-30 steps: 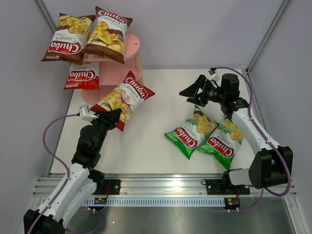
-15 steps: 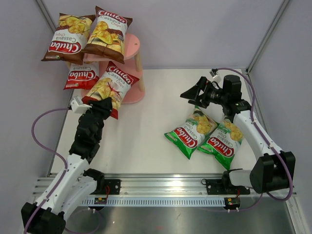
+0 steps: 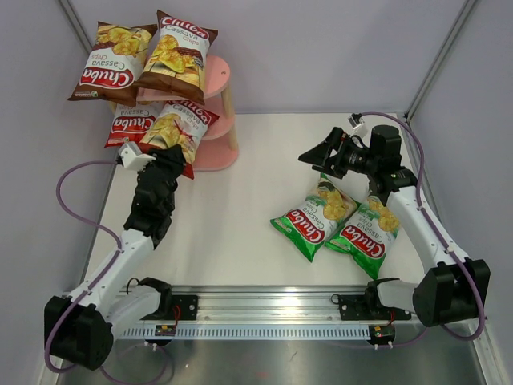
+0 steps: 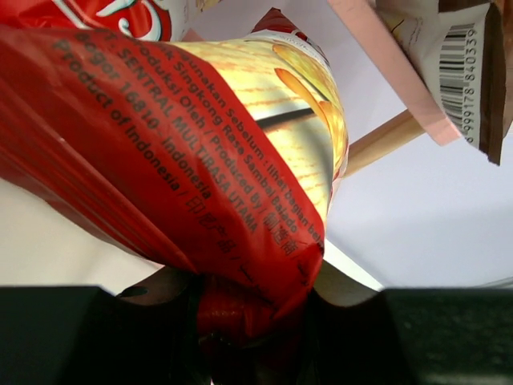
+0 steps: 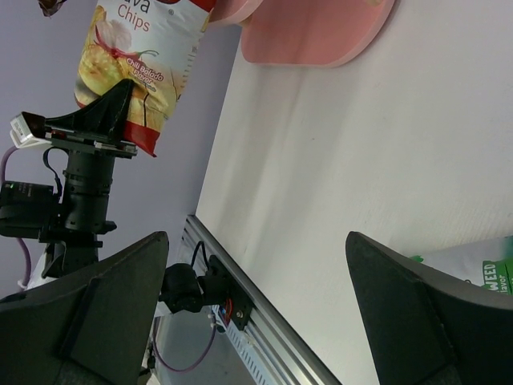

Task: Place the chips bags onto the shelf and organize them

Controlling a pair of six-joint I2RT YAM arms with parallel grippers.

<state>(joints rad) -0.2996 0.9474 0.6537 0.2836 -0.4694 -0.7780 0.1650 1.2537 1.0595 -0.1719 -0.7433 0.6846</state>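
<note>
My left gripper still has the bag's bottom end hanging over the front of the shelf's middle level (image 3: 219, 127), so it should push outward and to the right in the top view, over that level, before it releases.
My left gripper (image 3: 166, 163) is shut on the bottom end of a red-white chips bag (image 3: 178, 128), whose upper part lies over the middle tier of the pink shelf (image 3: 216, 76). The bag fills the left wrist view (image 4: 200, 160); the right wrist view shows it too (image 5: 144, 48). A second red-white bag (image 3: 128, 127) sits on the middle tier to its left. Two brown bags (image 3: 108, 58) (image 3: 175, 54) lie on the top tier. Two green bags (image 3: 314, 212) (image 3: 369, 228) lie on the table at the right. My right gripper (image 3: 314, 151) is open and empty above the table, just beyond them.
The shelf's bottom board (image 3: 210, 152) rests on the white table (image 3: 240, 233) at the back left. Grey walls enclose the table on three sides. An aluminium rail (image 3: 264, 309) runs along the near edge.
My left gripper has carried the red-white bag up and to the left, from in front of the shelf onto its middle tier. The right arm has barely moved.
</note>
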